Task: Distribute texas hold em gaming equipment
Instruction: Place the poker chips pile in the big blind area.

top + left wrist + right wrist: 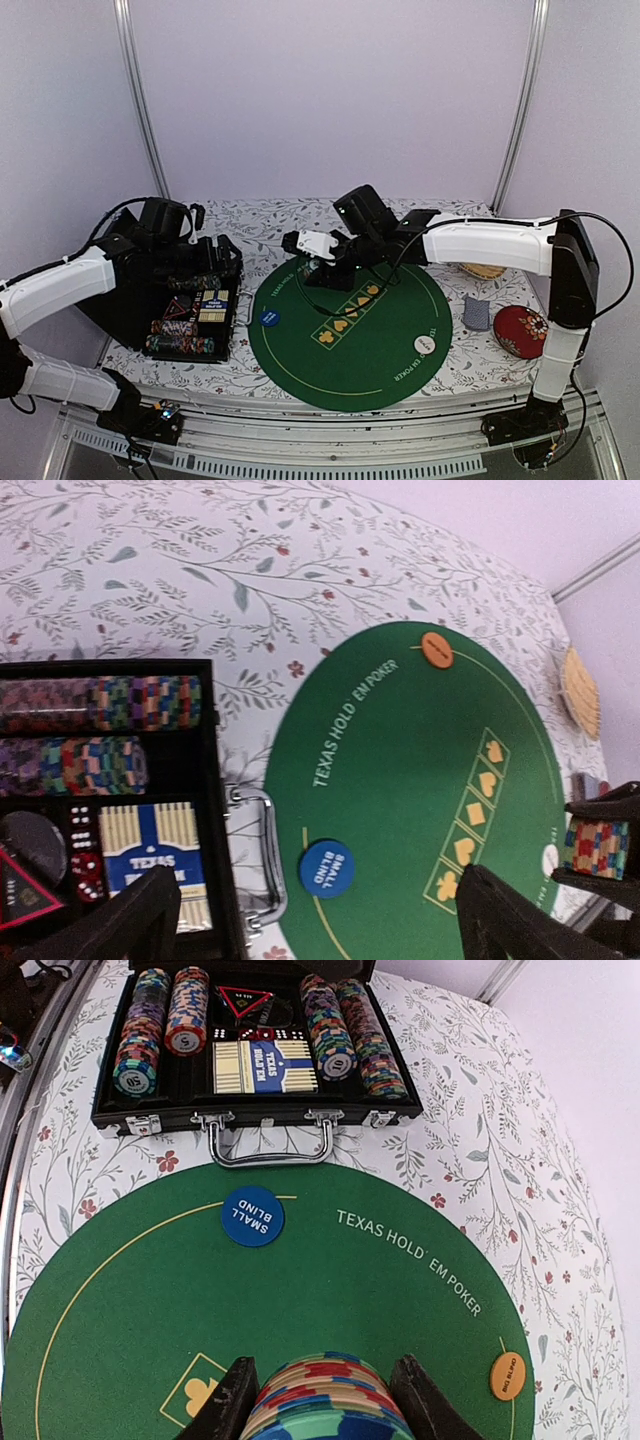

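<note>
The robot's right gripper should move down and outward to let go of the stack on the mat [380, 340] beside the orange big-blind disc, since that spot is below the gripper and farther outward.
My right gripper [325, 1410] is shut on a stack of striped poker chips [325, 1395] and holds it over the far part of the green mat [380, 340]; it also shows in the top view [335, 272]. My left gripper [320, 920] is open and empty, above the black case [190, 300] and the mat's left edge. On the mat lie a blue small-blind disc [269, 317], a white disc [426, 344] and an orange big-blind disc [507, 1375]. Grey-blue backed cards [477, 313] lie right of the mat.
The open case holds rows of chips [345, 1030], a boxed deck [265, 1065] and dice. Its metal handle [268, 1150] touches the mat's edge. A red round dish [522, 330] and a wicker item [485, 270] sit at the right.
</note>
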Robot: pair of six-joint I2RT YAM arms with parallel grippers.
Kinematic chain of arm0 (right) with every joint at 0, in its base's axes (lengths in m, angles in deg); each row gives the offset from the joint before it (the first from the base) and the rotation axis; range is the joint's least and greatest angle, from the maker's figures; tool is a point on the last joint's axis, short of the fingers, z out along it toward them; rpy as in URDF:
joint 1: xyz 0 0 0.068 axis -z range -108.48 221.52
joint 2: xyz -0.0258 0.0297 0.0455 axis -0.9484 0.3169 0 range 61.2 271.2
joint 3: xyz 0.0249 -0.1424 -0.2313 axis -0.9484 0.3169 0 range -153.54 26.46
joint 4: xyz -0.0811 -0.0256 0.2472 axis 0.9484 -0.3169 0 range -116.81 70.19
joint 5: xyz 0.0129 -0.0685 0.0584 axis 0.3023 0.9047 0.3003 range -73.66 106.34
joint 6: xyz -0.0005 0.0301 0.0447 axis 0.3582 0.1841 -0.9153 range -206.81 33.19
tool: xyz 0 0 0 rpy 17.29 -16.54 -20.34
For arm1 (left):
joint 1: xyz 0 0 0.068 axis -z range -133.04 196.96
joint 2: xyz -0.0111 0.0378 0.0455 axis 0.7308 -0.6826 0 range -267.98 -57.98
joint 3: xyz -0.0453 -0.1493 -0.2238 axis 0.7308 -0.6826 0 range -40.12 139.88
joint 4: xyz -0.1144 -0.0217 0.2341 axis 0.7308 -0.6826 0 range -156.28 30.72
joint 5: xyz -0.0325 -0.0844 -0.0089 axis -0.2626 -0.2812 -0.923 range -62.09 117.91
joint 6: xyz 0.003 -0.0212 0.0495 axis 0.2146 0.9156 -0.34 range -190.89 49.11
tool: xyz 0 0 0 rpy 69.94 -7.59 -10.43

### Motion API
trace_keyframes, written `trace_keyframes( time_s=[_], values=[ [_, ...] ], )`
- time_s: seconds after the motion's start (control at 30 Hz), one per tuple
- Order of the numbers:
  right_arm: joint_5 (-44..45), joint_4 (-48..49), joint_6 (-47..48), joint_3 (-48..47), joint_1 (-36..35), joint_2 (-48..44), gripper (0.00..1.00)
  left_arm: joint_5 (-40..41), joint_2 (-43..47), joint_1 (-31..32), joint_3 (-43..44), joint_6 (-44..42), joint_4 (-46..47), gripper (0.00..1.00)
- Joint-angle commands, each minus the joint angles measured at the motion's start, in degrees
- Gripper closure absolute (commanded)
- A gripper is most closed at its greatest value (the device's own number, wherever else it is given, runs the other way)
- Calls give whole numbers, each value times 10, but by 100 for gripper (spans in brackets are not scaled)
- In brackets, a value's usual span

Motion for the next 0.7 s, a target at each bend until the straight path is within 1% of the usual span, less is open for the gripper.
trace_keyframes(
  time_s=[0.0, 0.13, 0.33, 0.47, 0.67],
  values=[
    [-15, 2, -30, -29, 1, 25, 99, 96, 17, -5, 19, -39, -77, 2],
    [-26, -1, -39, -37, 1, 33, 99, 96, 17, -5, 20, -48, -81, 2],
    [-18, -7, -40, -44, 11, 42, 99, 89, 8, -5, 22, -51, -80, 2],
    [-3, -14, -63, -59, 59, 68, 98, 86, 9, -5, 21, -55, -79, 2],
    [-6, -35, -100, -105, 142, 132, 98, 86, 11, -5, 19, -59, -83, 2]
  ],
)
